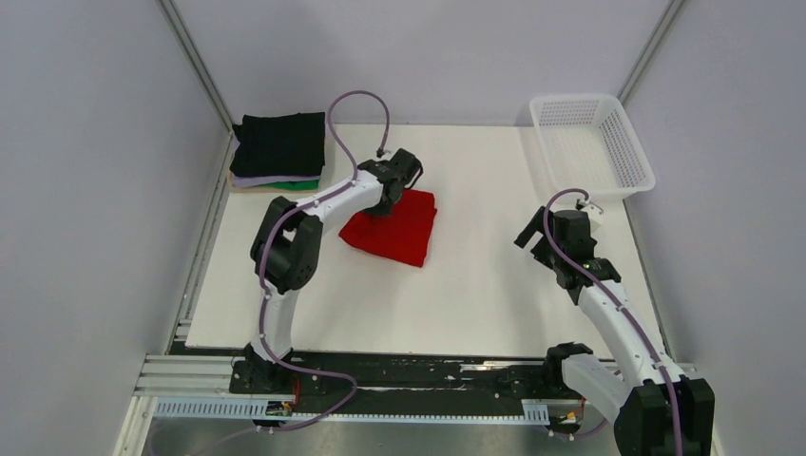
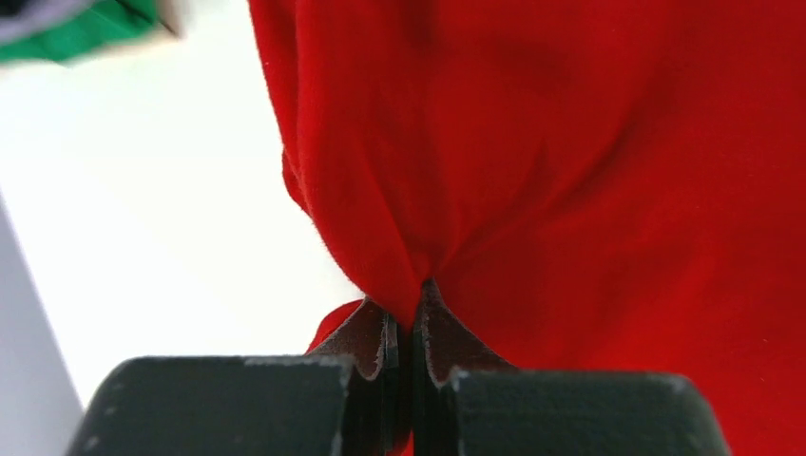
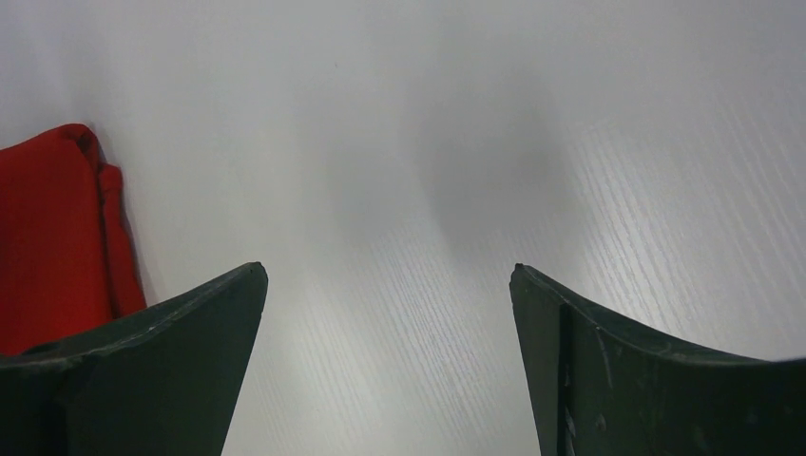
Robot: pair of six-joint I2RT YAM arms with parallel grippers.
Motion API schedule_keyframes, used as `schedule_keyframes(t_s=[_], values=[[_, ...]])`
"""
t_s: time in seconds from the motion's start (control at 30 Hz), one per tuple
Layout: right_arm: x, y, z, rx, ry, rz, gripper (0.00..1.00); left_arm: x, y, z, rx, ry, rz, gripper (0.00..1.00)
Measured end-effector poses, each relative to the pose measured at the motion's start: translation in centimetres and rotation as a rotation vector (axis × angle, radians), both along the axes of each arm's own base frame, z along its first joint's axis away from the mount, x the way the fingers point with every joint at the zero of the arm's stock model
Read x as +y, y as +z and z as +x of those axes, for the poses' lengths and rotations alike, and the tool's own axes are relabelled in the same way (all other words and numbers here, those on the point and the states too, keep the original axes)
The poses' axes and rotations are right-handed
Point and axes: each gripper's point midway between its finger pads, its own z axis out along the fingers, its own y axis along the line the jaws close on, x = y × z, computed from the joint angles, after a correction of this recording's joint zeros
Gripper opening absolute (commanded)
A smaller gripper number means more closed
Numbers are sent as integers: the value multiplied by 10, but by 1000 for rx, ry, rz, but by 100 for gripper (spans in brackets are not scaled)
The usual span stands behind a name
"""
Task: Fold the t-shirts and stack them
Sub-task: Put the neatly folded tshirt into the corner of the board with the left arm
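I will lift my left gripper outward and let go of the red t-shirt [image 1: 397, 228] on top of the black one, because the black one is outward and left of my gripper in the top view.
A folded bright red t-shirt [image 1: 397, 228] lies on the white table near the middle. My left gripper [image 1: 388, 205] sits at its far left edge and is shut on a pinch of the red cloth [image 2: 409, 256]. A stack of folded t-shirts stands at the far left: black [image 1: 280, 142] on top, pale lilac [image 1: 257, 180] under it, green [image 1: 302, 185] at the bottom. The green one shows in the left wrist view's top left corner [image 2: 86, 33]. My right gripper [image 1: 532, 237] is open and empty above bare table; the red shirt [image 3: 52, 237] lies to its left.
A white plastic mesh basket [image 1: 591, 142] stands at the far right corner. The table [image 1: 475, 294] ends at a black rail by the arm bases. Grey walls close in on both sides.
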Motion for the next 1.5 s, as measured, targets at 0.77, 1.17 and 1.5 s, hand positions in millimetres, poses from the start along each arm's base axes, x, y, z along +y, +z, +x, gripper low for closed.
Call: schedule_keyframes(t_s=[0.77, 1.17, 1.5], values=[[-13, -10, 17, -4, -32, -79, 100, 91, 97, 144, -288, 2, 336, 0], [-13, -14, 18, 8, -29, -84, 100, 106, 161, 176, -397, -66, 427, 0], [-13, -13, 18, 3, -30, -84, 100, 106, 199, 176, -450, -71, 420, 0]])
